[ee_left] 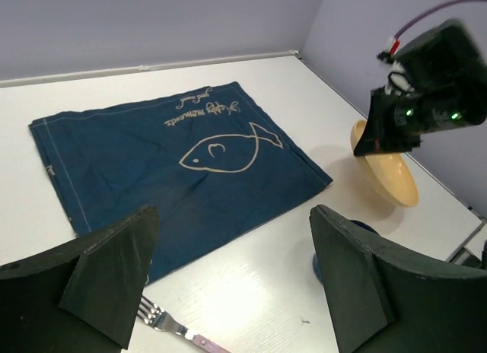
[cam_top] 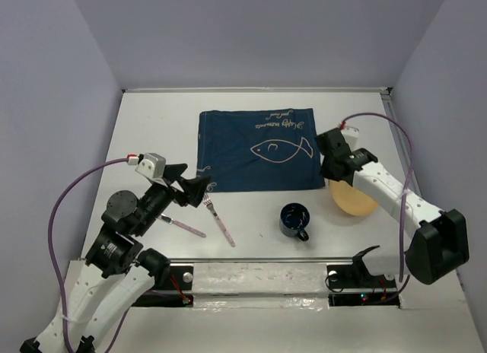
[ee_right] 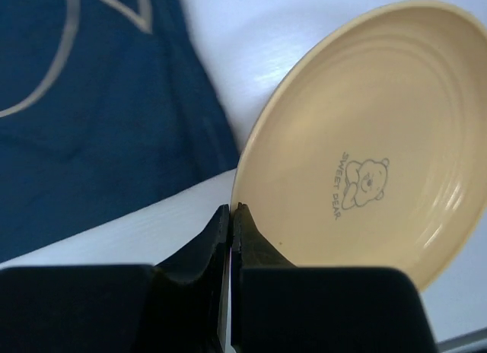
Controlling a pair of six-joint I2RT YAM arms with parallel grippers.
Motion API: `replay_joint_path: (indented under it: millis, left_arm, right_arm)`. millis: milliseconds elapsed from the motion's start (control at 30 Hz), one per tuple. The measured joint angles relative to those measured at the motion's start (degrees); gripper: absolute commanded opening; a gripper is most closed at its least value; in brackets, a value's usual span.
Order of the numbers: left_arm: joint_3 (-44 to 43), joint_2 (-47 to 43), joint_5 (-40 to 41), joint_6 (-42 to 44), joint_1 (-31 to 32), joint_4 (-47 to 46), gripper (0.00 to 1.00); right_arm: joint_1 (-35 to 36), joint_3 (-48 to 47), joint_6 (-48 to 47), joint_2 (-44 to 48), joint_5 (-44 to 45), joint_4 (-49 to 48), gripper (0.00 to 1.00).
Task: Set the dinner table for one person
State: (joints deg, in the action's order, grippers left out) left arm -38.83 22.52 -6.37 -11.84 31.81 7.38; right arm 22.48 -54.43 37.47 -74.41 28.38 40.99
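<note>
Next, my right gripper carries the plate [cam_top: 354, 201] to the left in the top view, then brings it down onto the middle of the cloth, which lies empty.
A pale yellow plate [cam_top: 354, 201] [ee_left: 393, 179] [ee_right: 365, 140] with a small bear print is held tilted above the white dinner table [cam_top: 152, 132], right of the dark blue fish-print cloth [cam_top: 259, 151] [ee_left: 175, 163] [ee_right: 91, 117]. My right gripper [cam_top: 333, 176] [ee_left: 380, 144] [ee_right: 230, 210] is shut on the plate's left rim. My left gripper [cam_top: 196, 180] [ee_left: 234, 216] hangs open over the table by the cloth's near left corner, holding nothing. A fork [cam_top: 219, 218] [ee_left: 163, 322] lies just below it.
A dark blue mug [cam_top: 294, 220] [ee_left: 315, 265] stands in front of the cloth, left of the plate. A second pink-handled piece of cutlery [cam_top: 186, 227] lies left of the fork. Grey walls close in the table's far and side edges.
</note>
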Motion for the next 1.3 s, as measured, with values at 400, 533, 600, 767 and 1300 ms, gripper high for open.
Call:
replay_joint_path:
  millis: [400,533,600,767,1300]
  left_arm:
    - [0.0,-8.31,17.14,-1.31,-0.04,2.05,0.99]
    - [-0.02,-8.96,19.23,-1.57,-0.07,1.84,0.99]
    - [-0.02,-8.37,19.32,-1.57,-0.09,1.86,0.99]
    - [-0.02,-7.93,19.3,-1.57,-0.37,1.84,0.99]
    - [-0.02,-6.88,18.6,-1.6,-2.34,1.64,0.99]
  right_arm:
    - [18.16,-50.45,-21.49,-38.93,-5.35,-3.19,0.0]
    - [20.22,-62.1,-26.97,-50.84,-9.07,-2.49,0.0]
    - [20.76,-65.94,-29.03,-54.8,-10.16,-2.01,0.0]
    - [21.77,-72.32,-32.65,-61.57,-11.52,0.98,0.0]
    - [24.09,-73.05,-35.63,-65.44,-9.94,2.58,0.0]
